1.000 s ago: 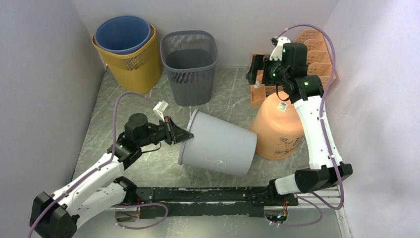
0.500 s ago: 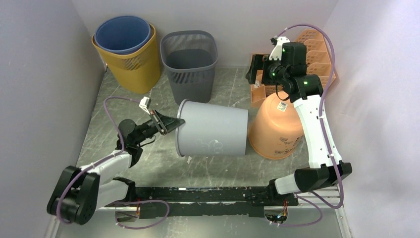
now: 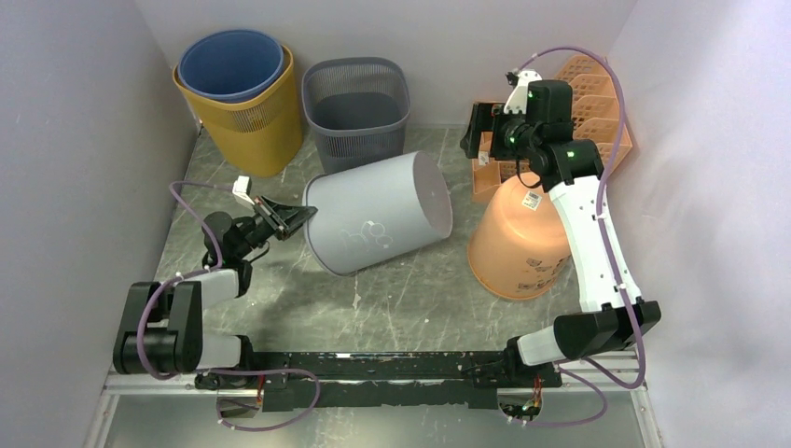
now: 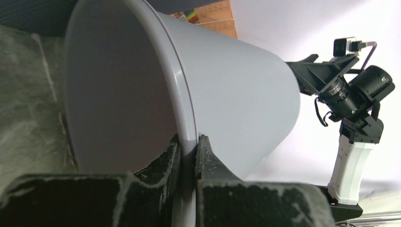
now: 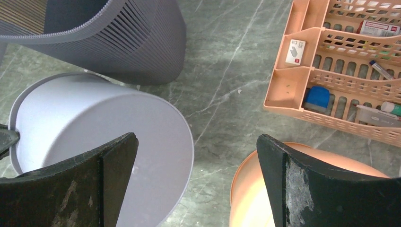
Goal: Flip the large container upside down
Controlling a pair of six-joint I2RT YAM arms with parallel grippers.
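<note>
The bucket is still on its side. I need to lower my left gripper toward the table next, tilting the bucket's held rim down until the bucket's opening faces the table.
A large light-grey plastic bucket (image 3: 378, 219) lies tilted on its side in the middle of the table, its mouth to the left and its flat bottom up and to the right. My left gripper (image 3: 297, 217) is shut on the bucket's rim (image 4: 187, 127), one finger inside and one outside. The bucket also shows in the right wrist view (image 5: 94, 132). My right gripper (image 3: 478, 140) is open and empty, held high at the back right, above the gap between the grey bucket and an upside-down orange bucket (image 3: 522, 238).
A dark-grey mesh bin (image 3: 356, 117) stands just behind the bucket. A blue bin inside a yellow bin (image 3: 235, 89) stands at the back left. An orange compartment tray (image 5: 350, 71) with small items sits at the back right. Walls close both sides.
My left gripper has pulled back to the left and lowered the bucket's rim side, turning it round, so the bucket has swung from pointing right to tilting bottom-up toward the back right. The right arm barely moved.
</note>
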